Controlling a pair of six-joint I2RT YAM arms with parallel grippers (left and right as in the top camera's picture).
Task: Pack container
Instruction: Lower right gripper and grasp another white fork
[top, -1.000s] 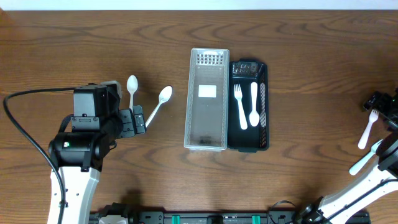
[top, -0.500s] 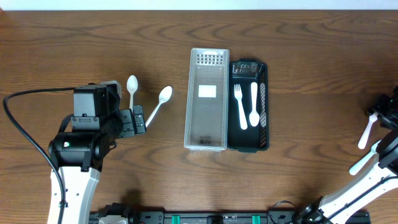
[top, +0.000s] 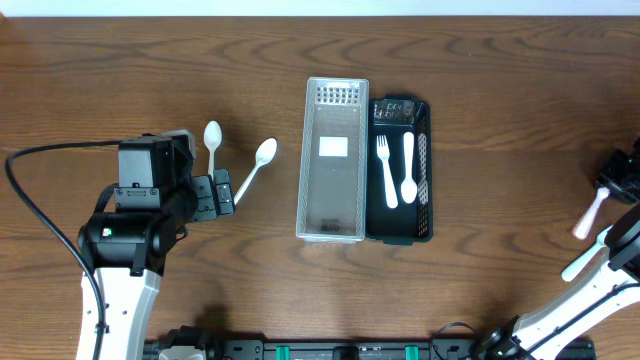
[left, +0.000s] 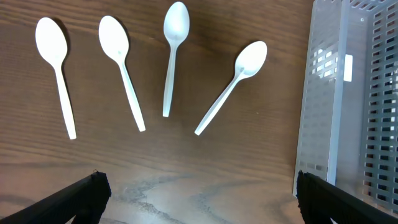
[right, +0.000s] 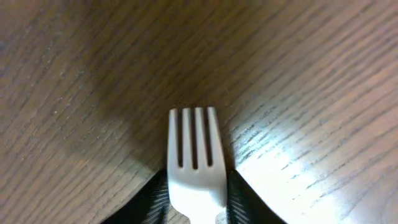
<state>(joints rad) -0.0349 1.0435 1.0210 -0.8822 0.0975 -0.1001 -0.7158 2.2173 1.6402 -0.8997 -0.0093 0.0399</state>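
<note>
My right gripper carries its fork up and to the left in the overhead view next. It then goes down into the black slotted container, because another fork lies there.
A black slotted container at the table's centre holds a white fork and a white spoon. A clear plastic bin lies against its left side. At the far right edge my right gripper is shut on another white fork. In the right wrist view, that fork has its tines pointing away and both black fingers press on its neck. My left gripper hangs open and holds nothing, above several white spoons on the wood.
In the overhead view, two spoons show beside the left arm; the others are hidden under it. The clear bin fills the right side of the left wrist view. Bare wood lies between the containers and the right gripper.
My right gripper has closed from wide open onto the fork's neck and shifted slightly right and down. The left arm and the spoons have not moved.
</note>
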